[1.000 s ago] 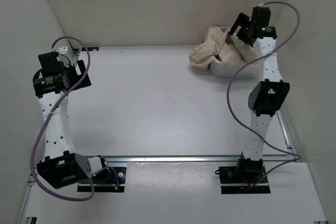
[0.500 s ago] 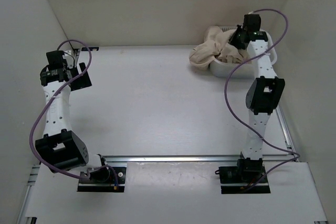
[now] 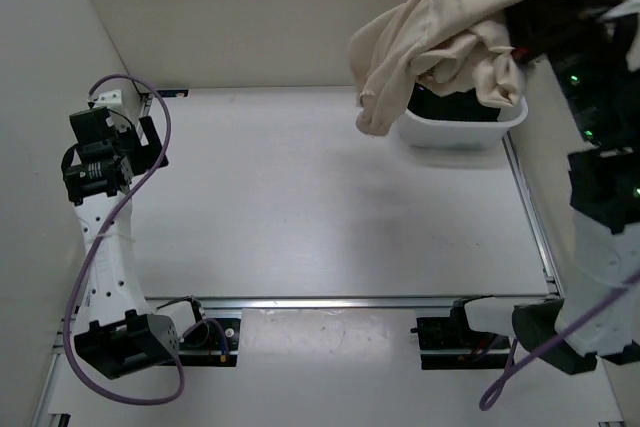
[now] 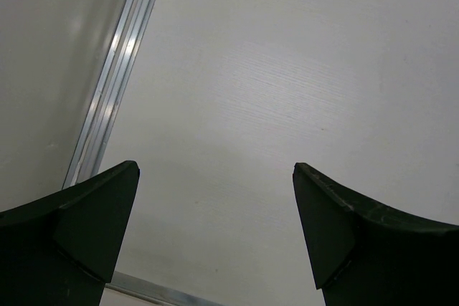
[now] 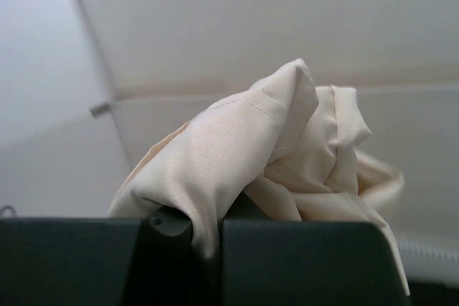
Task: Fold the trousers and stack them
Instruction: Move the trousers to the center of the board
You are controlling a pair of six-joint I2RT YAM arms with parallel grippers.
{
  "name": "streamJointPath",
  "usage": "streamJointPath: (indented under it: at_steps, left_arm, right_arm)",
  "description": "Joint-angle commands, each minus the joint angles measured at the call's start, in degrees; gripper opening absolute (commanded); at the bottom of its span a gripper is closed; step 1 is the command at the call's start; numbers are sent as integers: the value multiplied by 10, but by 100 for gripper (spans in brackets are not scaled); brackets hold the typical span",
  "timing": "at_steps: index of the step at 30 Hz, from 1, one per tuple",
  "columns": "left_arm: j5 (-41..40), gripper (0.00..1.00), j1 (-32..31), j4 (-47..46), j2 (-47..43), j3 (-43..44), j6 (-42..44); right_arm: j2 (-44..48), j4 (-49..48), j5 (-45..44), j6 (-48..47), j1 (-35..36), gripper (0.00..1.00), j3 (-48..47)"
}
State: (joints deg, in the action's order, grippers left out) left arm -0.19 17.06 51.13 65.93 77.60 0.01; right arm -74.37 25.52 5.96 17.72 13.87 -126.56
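Observation:
The middle of the table is bare. I need to swing my right gripper to the left in the top view next, lower it to that spot and let go of the beige trousers (image 3: 440,32).
The beige trousers (image 3: 440,32) hang bunched in the air at the back right, above a white bin (image 3: 462,129). My right gripper (image 3: 520,32) is shut on them, raised high over the bin. In the right wrist view a fold of the trousers (image 5: 237,148) is pinched between the two black fingers (image 5: 301,263), and the gripper (image 5: 208,249) shows no gap. My left gripper (image 4: 215,191) stands open over bare table at the far left, holding nothing; in the top view this gripper (image 3: 135,142) is near the left wall.
Dark garments (image 3: 455,107) lie inside the white bin. Metal rails run along the table's left edge (image 4: 115,91), right edge (image 3: 530,207) and front (image 3: 340,302). White walls close in the back and sides.
My right gripper went down into the bin, shut on the trousers and lifted them high above it. The left arm shifted slightly near the left wall.

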Motion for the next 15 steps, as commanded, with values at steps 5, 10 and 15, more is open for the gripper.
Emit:
streamJointPath:
  at_steps: [5, 10, 15]
  left_arm:
    - [20, 100, -2, -9, -40, 4, 0]
    - [20, 100, -2, 2, -46, -10, 0]
    - [7, 100, -2, 7, -46, -10, 0]
  right_arm:
    - [-53, -7, 94, 85, -5, 0, 63]
    - [-237, 100, 143, 36, 75, 0, -19]
    - [-538, 156, 276, 7, 195, 28, -241]
